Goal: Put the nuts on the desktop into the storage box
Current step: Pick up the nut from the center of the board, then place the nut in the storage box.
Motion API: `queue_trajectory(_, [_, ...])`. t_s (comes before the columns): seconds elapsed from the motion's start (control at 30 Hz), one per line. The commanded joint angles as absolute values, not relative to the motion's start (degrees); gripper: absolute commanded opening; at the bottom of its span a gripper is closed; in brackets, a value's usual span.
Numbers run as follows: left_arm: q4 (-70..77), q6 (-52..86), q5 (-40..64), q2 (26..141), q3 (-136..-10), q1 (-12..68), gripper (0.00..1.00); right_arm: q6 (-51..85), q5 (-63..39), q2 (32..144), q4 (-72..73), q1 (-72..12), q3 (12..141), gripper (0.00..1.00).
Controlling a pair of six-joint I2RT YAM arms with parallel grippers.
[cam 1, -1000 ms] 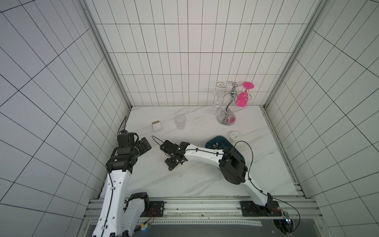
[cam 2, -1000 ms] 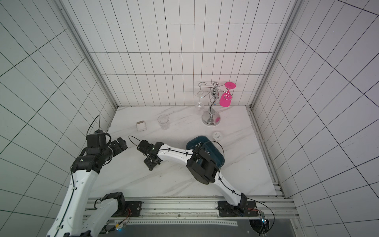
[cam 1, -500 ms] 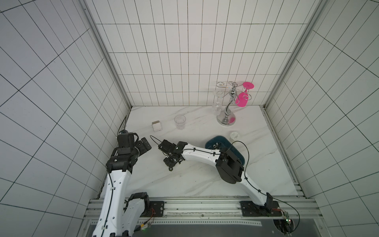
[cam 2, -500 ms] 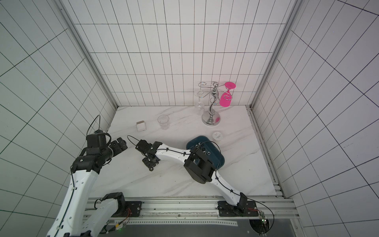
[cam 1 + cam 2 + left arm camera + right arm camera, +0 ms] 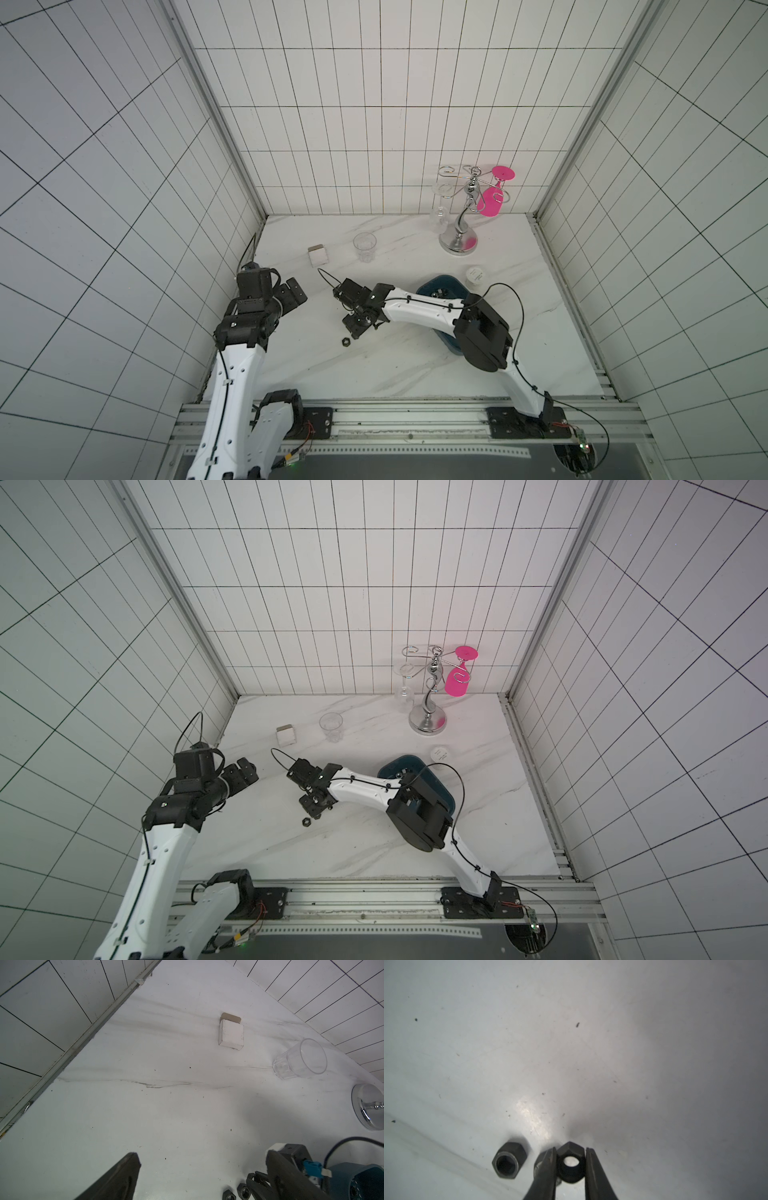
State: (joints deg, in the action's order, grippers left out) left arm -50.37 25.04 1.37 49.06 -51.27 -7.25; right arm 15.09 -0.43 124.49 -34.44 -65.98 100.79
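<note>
The black hex nut should go with the other nuts that already lie in the box, so my right gripper should next move up, across, then down into the dark teal storage box point(image 5: 430, 781) and let go of it.
My right gripper point(image 5: 571, 1149) is shut on a black hex nut point(image 5: 571, 1164), held on edge just above the white marble desktop point(image 5: 374, 374). A second black nut point(image 5: 508, 1160) lies beside it, and a third nut point(image 5: 539, 1162) is half hidden behind one finger. In both top views one nut point(image 5: 345, 341) point(image 5: 306, 821) shows just in front of the right gripper point(image 5: 353, 330) point(image 5: 312, 810). The dark teal storage box point(image 5: 432, 286) point(image 5: 399, 764) sits to the right, partly under the right arm. My left gripper point(image 5: 293, 293) point(image 5: 201, 1159) hangs open and empty near the left wall.
A clear glass point(image 5: 365, 247) and a small white box point(image 5: 318, 255) stand at the back left. A chrome glass rack point(image 5: 457, 241) with a pink glass point(image 5: 492, 201) stands at the back right. A white round jar point(image 5: 475, 275) sits behind the storage box. Tiled walls enclose three sides.
The right gripper's jaws have closed onto a black nut, and the gripper has shifted slightly to the right. The left arm has not moved.
</note>
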Motion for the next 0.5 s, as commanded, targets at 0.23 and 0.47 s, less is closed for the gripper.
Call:
queue_trajectory(0.23, [-46.8,26.7,8.5,50.9,-53.6,-7.4,0.98,19.9,5.2,93.8,-30.9,-50.7,76.3,0.18])
queue_trajectory(0.47, [-43.2,28.4,10.7,53.2,-53.2,-7.0,0.98,24.2,6.9,82.3,-36.4,-40.8,59.9,0.18])
